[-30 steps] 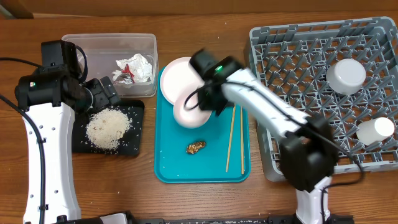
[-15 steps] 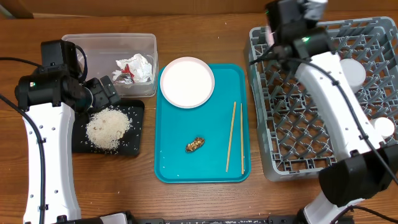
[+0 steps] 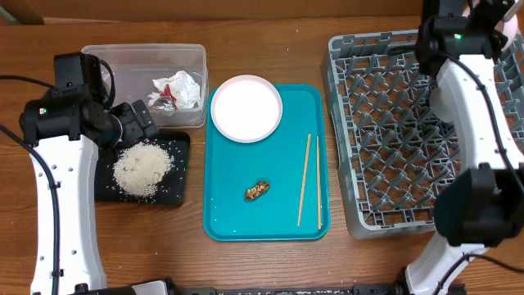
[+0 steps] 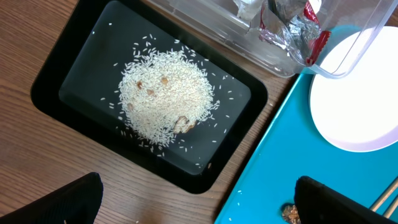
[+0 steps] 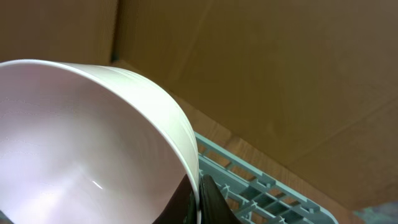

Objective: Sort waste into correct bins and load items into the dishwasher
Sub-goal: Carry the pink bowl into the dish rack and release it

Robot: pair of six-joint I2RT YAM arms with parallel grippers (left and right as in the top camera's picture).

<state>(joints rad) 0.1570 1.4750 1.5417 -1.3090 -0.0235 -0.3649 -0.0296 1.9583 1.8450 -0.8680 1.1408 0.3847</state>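
Note:
My right gripper moves down and to its left in the overhead view to the rack's empty far slots next, and frees the bowl (image 5: 81, 143).
My right gripper (image 5: 198, 199) is shut on the rim of a white bowl (image 5: 81, 143), held tilted above the back edge of the grey dish rack (image 3: 385, 123). The right arm (image 3: 463, 74) reaches over the rack's back right. My left gripper (image 4: 199, 208) is open and empty above the black tray (image 3: 108, 184), which holds rice (image 3: 142, 168). The clear tub (image 3: 106, 61) holds the red wrapper and tissue (image 3: 176, 88). A white plate (image 3: 246, 106), chopsticks (image 3: 309, 180) and a brown scrap (image 3: 258, 192) lie on the teal tray (image 3: 237, 221).
In the left wrist view the rice (image 4: 165, 96) is heaped in the black tray (image 4: 56, 68), with stray grains on the teal tray (image 4: 273, 180). The rack (image 5: 261, 193) fills the table's right side. A brown wall stands behind the table.
My right arm has lifted the white bowl off the teal tray and swung it right, over the back of the rack. The left arm has not moved.

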